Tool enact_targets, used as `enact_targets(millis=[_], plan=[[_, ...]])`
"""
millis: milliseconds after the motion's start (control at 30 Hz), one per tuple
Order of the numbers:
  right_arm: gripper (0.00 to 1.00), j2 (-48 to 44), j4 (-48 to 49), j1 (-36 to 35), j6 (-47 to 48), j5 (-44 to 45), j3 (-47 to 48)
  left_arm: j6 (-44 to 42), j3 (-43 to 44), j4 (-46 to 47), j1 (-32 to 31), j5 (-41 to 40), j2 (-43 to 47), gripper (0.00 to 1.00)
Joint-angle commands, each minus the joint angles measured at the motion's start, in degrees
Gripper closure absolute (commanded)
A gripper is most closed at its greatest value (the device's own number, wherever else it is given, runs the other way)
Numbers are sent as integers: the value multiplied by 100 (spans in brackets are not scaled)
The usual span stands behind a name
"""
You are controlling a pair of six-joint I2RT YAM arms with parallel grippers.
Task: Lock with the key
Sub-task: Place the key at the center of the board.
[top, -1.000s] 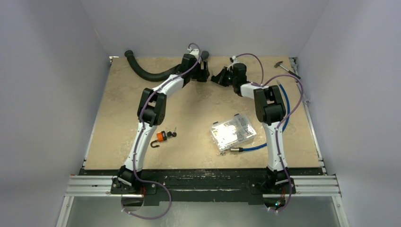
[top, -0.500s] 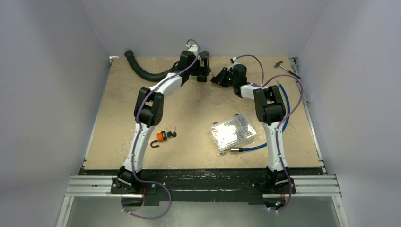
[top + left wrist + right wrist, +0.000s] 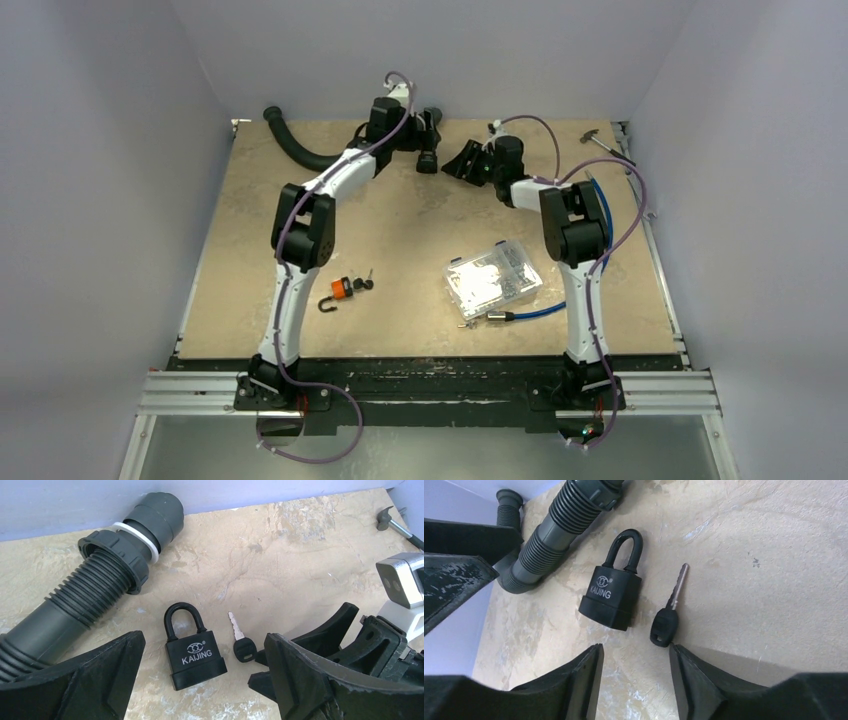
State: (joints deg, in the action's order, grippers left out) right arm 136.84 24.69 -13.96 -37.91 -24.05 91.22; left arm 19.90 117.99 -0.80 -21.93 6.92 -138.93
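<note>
The orange padlock's hooked shackle is open. My left gripper should next move back from the black padlock, turn and lower over the orange padlock's body (image 3: 338, 289).
A black padlock (image 3: 195, 655) marked KAIJING lies flat on the table near the far wall, both ends of its shackle in the body. A small key (image 3: 241, 642) with a black head lies loose beside it, outside the lock. My left gripper (image 3: 203, 637) hangs wide open above the padlock, holding nothing. My right gripper (image 3: 635, 649) is open just short of the padlock (image 3: 613, 597) and key (image 3: 669, 615), one fingertip (image 3: 676, 655) next to the key's head. In the top view both grippers (image 3: 428, 158) (image 3: 464, 160) meet at the far middle.
A black corrugated hose (image 3: 300, 150) curves along the far left, close to the padlock. An orange padlock with keys (image 3: 343, 290) lies near the left arm. A clear plastic parts box (image 3: 492, 278), a blue cable (image 3: 540, 310) and a hammer (image 3: 600, 140) lie on the right.
My right gripper has gone from shut to open. The left gripper has spread fully and its arm has drawn up and back toward the far wall.
</note>
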Motion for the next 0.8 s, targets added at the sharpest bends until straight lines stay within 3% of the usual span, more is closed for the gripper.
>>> enact_targets(millis=[0,267,400,533,767], plan=[[38,-580,-221,1,215,-89,-285,-85,-208,134,175,235,758,0],[23,-1120,-289,1,515,-310,-598,-391,-1202,-116,553,543,1790,0],[16,-1543,-378,5,746,-504,-781,-748,-1972,-224,888,1186,2515,0],[1,-2075,-654,0,1110,-714,-908,-1252,-2626,-839,1261,1785,3243,0],[1,-3048,-1558,7,2098,-1051,-1170,-2861,-3567,-2200,1924,2281,4656,0]])
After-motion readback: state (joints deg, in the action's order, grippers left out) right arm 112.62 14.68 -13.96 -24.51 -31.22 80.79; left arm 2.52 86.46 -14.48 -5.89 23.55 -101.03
